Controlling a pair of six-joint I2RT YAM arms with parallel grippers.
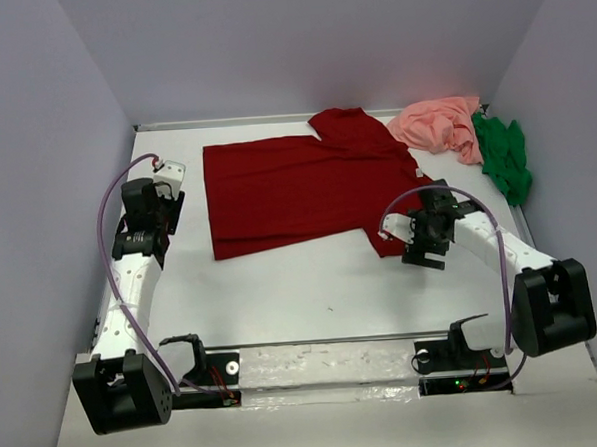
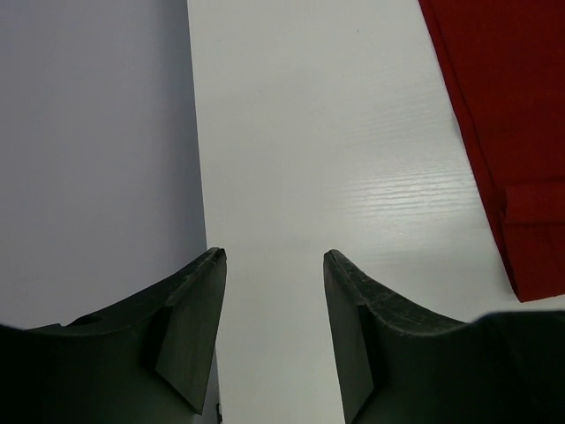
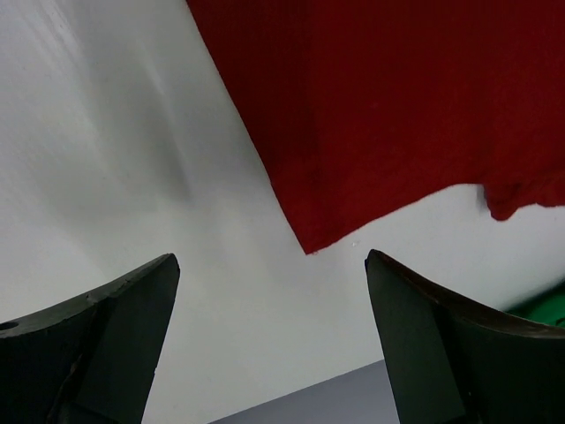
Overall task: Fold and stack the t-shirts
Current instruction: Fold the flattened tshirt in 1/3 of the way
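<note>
The right gripper moves down and left in the top view onto the near edge of the dark red t-shirt's sleeve next. The t-shirt's red corner lies ahead of its open fingers.
A dark red t-shirt (image 1: 297,189) lies spread flat across the middle of the white table; its hem edge (image 2: 512,132) runs down the right side of the left wrist view. A crumpled salmon pink t-shirt (image 1: 439,124) sits at the back right, and a bunched bright green t-shirt (image 1: 503,158) lies beside it along the right wall. My left gripper (image 1: 169,195) (image 2: 274,256) is open and empty over bare table, left of the red shirt. By the shirt's near right sleeve my right gripper (image 1: 420,242) (image 3: 272,258) stands wide open, a red corner (image 3: 353,159) just ahead of its fingertips, not touching them.
Grey-lilac walls enclose the table on the left (image 2: 88,132), back and right (image 1: 558,120). Bare white tabletop (image 1: 282,294) stretches between the red shirt and the arm bases. Purple cables loop off both arms. A sliver of green cloth (image 3: 549,309) shows at the right wrist view's edge.
</note>
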